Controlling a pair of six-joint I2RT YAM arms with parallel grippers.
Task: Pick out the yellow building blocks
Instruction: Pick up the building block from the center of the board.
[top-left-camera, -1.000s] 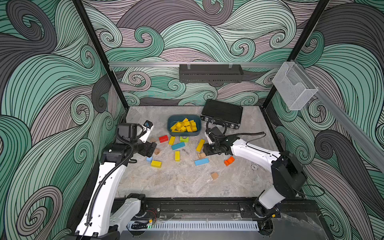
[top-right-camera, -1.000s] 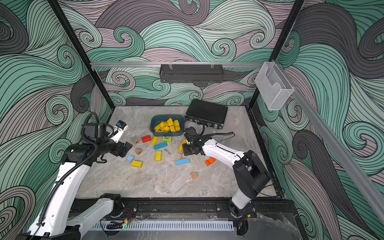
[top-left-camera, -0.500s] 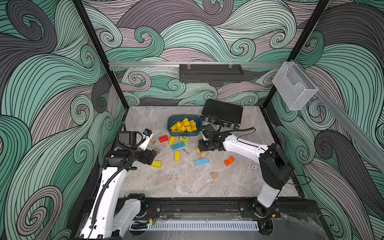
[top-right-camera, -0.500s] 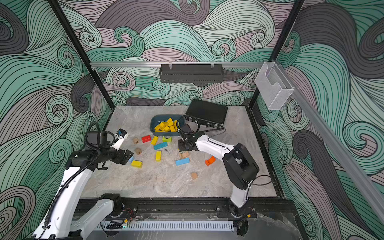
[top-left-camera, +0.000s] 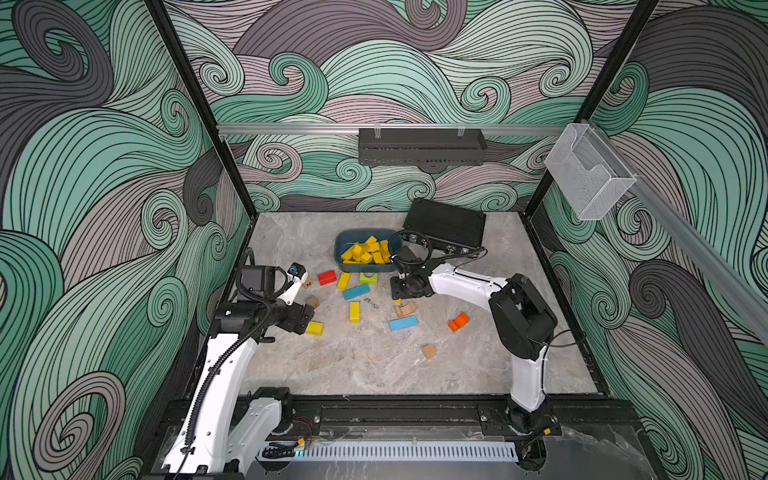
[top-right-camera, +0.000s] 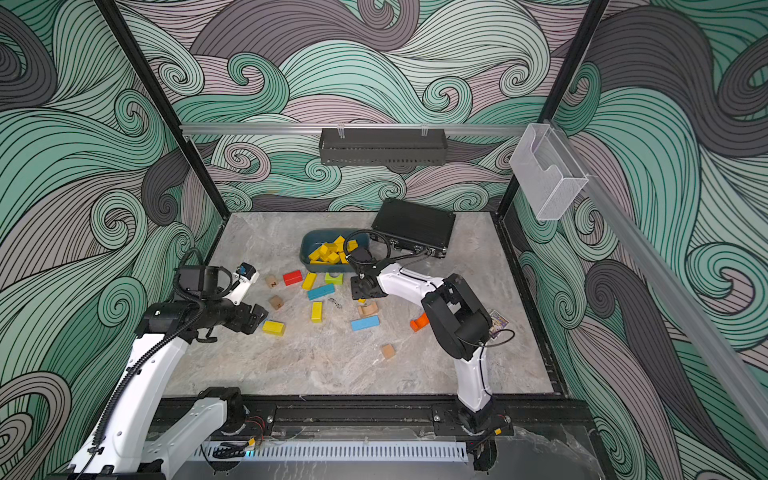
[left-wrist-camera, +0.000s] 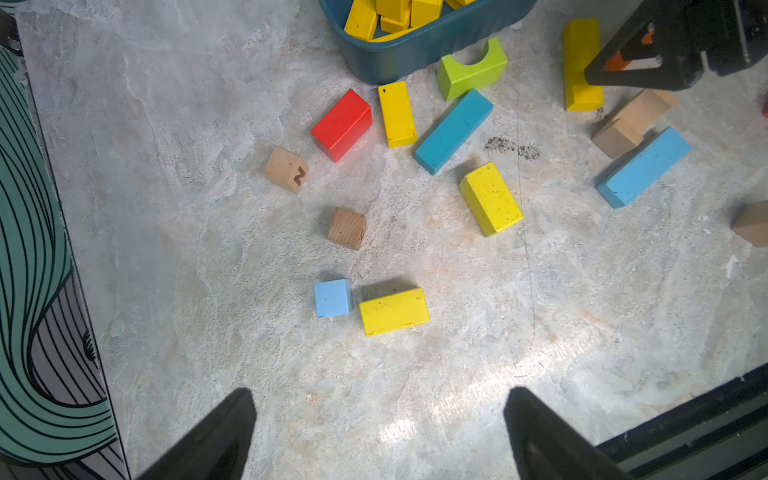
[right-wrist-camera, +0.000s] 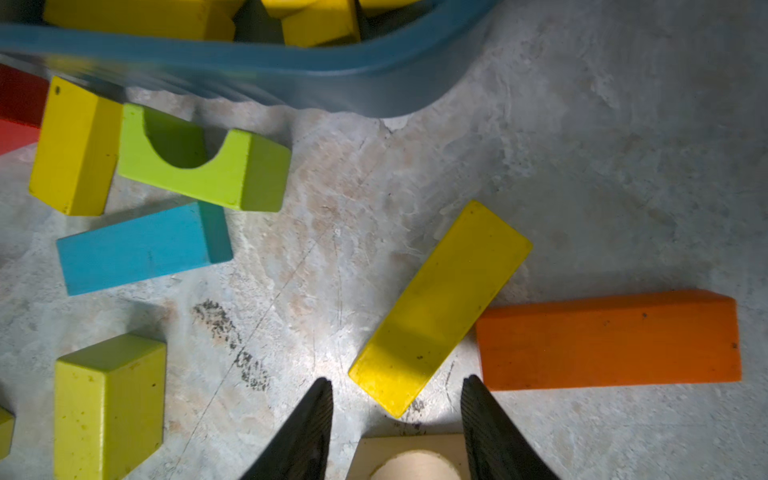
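Next, my right gripper's open fingers go down astride the long yellow bar's middle (right-wrist-camera: 440, 308) below, since they stand wider apart than its narrow width.
Several yellow building blocks (top-left-camera: 365, 251) fill the teal bin (top-left-camera: 338, 253). Loose yellow blocks lie at four spots (top-left-camera: 343, 281) (top-left-camera: 354, 311) (top-left-camera: 314, 328) in front of it. My left gripper (top-left-camera: 306, 319) hovers just left of the nearest one (left-wrist-camera: 394, 311), open wide (left-wrist-camera: 380, 399), with nothing between its fingers. My right gripper (top-left-camera: 405, 289) points down over a long yellow bar (right-wrist-camera: 440, 307). It is open (right-wrist-camera: 398, 380), and the bar's near corner lies between the fingertips without touching them. An orange bar (right-wrist-camera: 609, 338) lies against the yellow bar.
A lime-green arch (right-wrist-camera: 199, 166), a red block (top-left-camera: 327, 277), blue bars (top-left-camera: 356, 291) (top-left-camera: 403, 323), an orange block (top-left-camera: 458, 322) and plain wooden pieces (top-left-camera: 405, 309) (top-left-camera: 429, 351) are scattered about. A black case (top-left-camera: 444, 226) lies to the right of the bin.
The right gripper has moved left over the yellow bar, its elbow swinging up. The left gripper has come down and forward toward the front-left yellow block.
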